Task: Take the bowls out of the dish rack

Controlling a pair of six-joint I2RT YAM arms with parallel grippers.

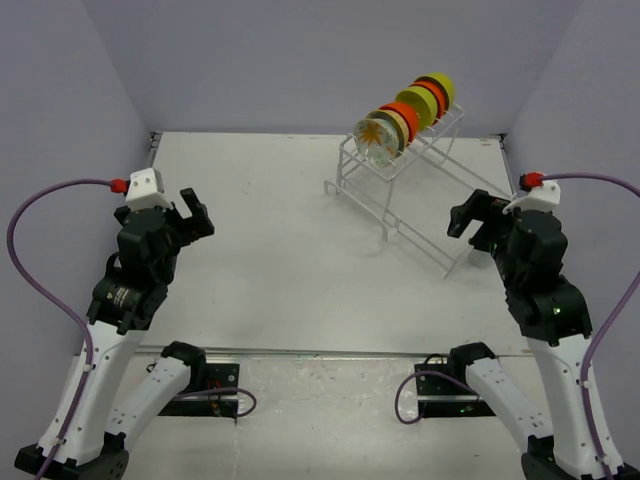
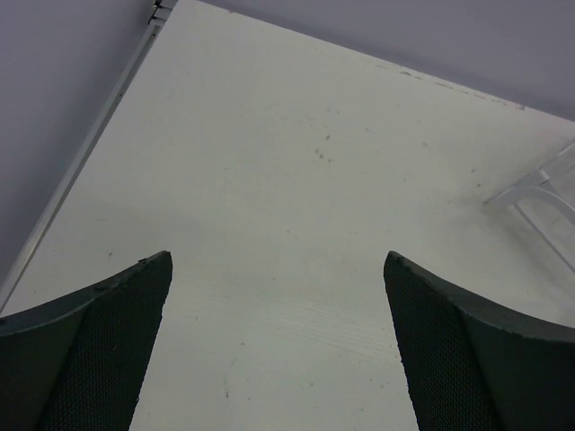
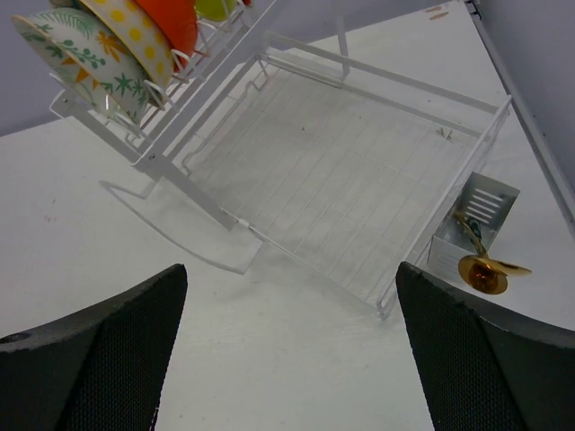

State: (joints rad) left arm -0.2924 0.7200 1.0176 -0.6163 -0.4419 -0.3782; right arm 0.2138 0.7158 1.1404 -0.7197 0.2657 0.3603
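Observation:
Next, my right gripper reaches across onto the near rim of the cream bowl, first in the row, which stands outward and to its left in the top view.
Several bowls point(image 1: 405, 113) stand on edge in a row on the raised top of the white wire dish rack point(image 1: 400, 195) at the far right of the table. The front one is cream with a leaf and flower pattern point(image 3: 85, 54). Behind it come a yellow dotted bowl point(image 3: 135, 34), an orange one point(image 3: 175, 16) and a lime-green one point(image 3: 216, 7). My right gripper point(image 1: 465, 225) point(image 3: 291, 267) is open and empty, hovering just in front of the rack's low end. Far off on the table's left side, my left gripper point(image 1: 198, 212) point(image 2: 277, 260) hangs open over bare table.
The rack's long sloping wire tray point(image 3: 359, 180) reaches toward my right arm. A small white cutlery holder point(image 3: 472, 224) with a gold utensil point(image 3: 490, 271) hangs on its right corner. One rack corner point(image 2: 539, 184) shows in the left wrist view. Grey walls close in the table.

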